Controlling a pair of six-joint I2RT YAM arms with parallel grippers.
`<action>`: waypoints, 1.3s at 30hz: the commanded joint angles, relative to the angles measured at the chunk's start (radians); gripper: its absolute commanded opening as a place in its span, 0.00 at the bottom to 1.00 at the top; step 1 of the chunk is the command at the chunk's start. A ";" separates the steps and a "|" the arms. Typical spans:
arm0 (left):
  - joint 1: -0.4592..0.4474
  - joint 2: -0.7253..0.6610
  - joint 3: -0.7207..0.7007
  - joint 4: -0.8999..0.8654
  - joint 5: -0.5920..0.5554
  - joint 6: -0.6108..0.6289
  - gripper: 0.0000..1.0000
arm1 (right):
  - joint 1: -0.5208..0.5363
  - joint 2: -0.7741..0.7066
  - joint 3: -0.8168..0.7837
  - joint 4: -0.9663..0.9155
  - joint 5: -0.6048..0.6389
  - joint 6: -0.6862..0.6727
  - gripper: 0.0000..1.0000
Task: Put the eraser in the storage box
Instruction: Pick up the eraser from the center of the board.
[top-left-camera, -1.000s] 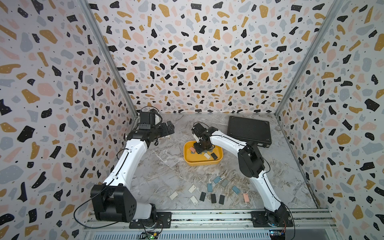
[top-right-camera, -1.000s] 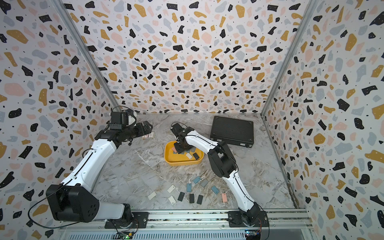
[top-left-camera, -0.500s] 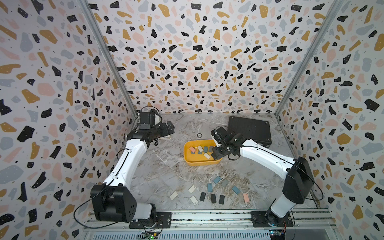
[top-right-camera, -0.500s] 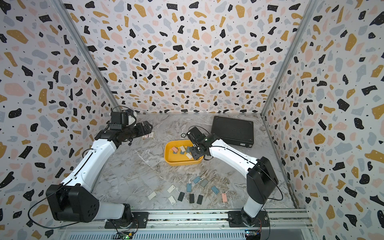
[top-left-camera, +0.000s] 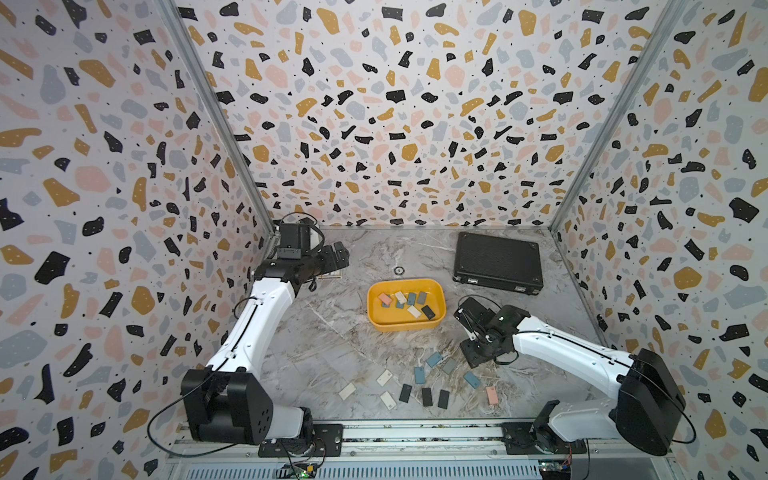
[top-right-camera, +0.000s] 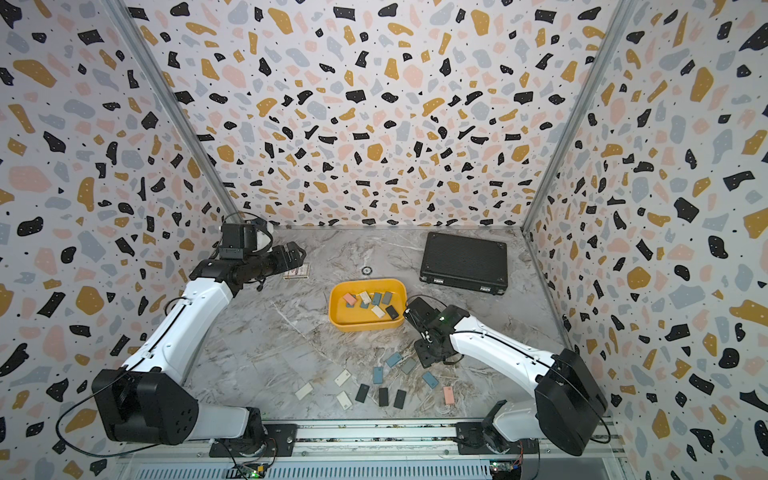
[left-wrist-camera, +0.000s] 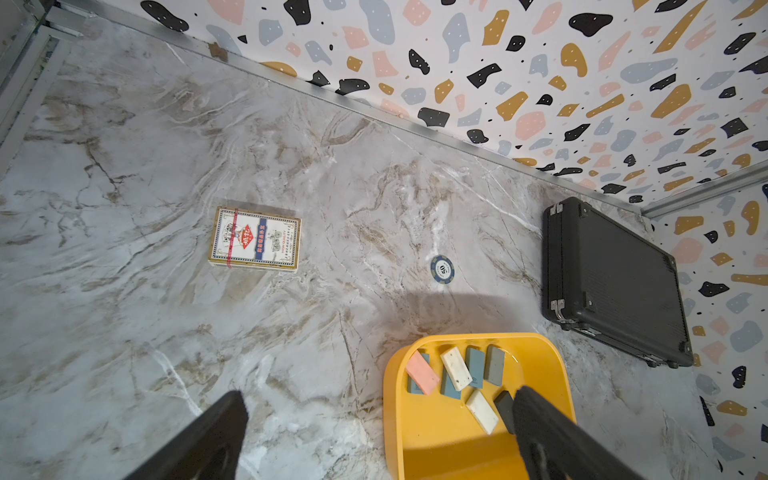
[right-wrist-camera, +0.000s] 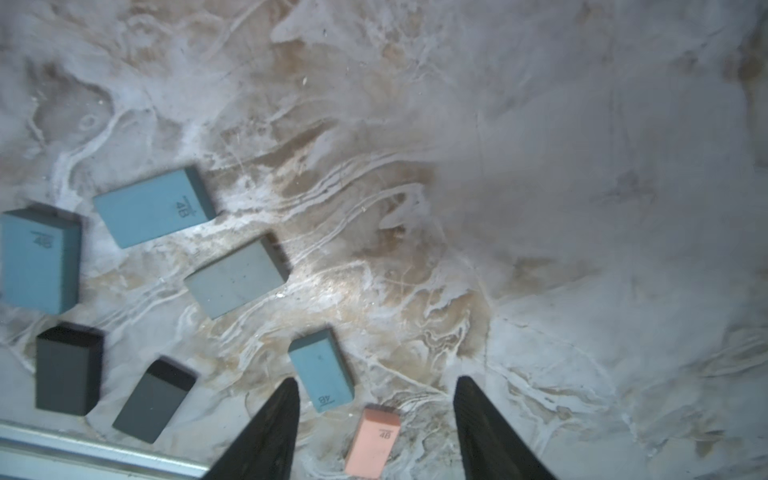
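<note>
The blue eraser (right-wrist-camera: 320, 370) beside the pink one lies loose below the right gripper, outside the storage box, so the right gripper needs to lower its open fingers around the blue eraser's long sides.
The storage box (top-left-camera: 405, 328) is a shallow yellow tub in mid-table with several erasers lying in it, pink (top-left-camera: 385, 298), white, blue, grey and black. More erasers lie loose on the marble in front of it. My right gripper (top-left-camera: 478, 357) hangs open and empty over these. In the right wrist view its jaws (right-wrist-camera: 376, 382) stand apart with a blue eraser (right-wrist-camera: 320, 370) and a pink eraser (right-wrist-camera: 374, 440) on the table between them. My left gripper (top-left-camera: 338, 255) is wide open at the back left, holding nothing. The left wrist view shows the box (left-wrist-camera: 432, 449) by one finger (left-wrist-camera: 540, 424).
A flat black case (top-left-camera: 498, 264) lies at the back right. A printed card pack (left-wrist-camera: 254, 239) and a poker chip (left-wrist-camera: 442, 269) rest on the marble near the back. Speckled walls close in three sides.
My right arm has swung from over the box back to the front right, above the loose erasers, and its jaws have spread wider. The left arm has not moved.
</note>
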 joint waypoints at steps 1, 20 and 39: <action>0.004 -0.010 -0.011 0.031 0.013 -0.003 1.00 | 0.001 -0.055 -0.053 0.006 -0.114 0.035 0.62; 0.004 -0.011 -0.013 0.032 0.013 -0.003 1.00 | 0.019 -0.006 -0.159 0.073 -0.107 0.081 0.60; 0.004 -0.007 -0.016 0.033 0.010 -0.004 0.99 | 0.061 0.119 -0.163 0.121 -0.098 0.099 0.52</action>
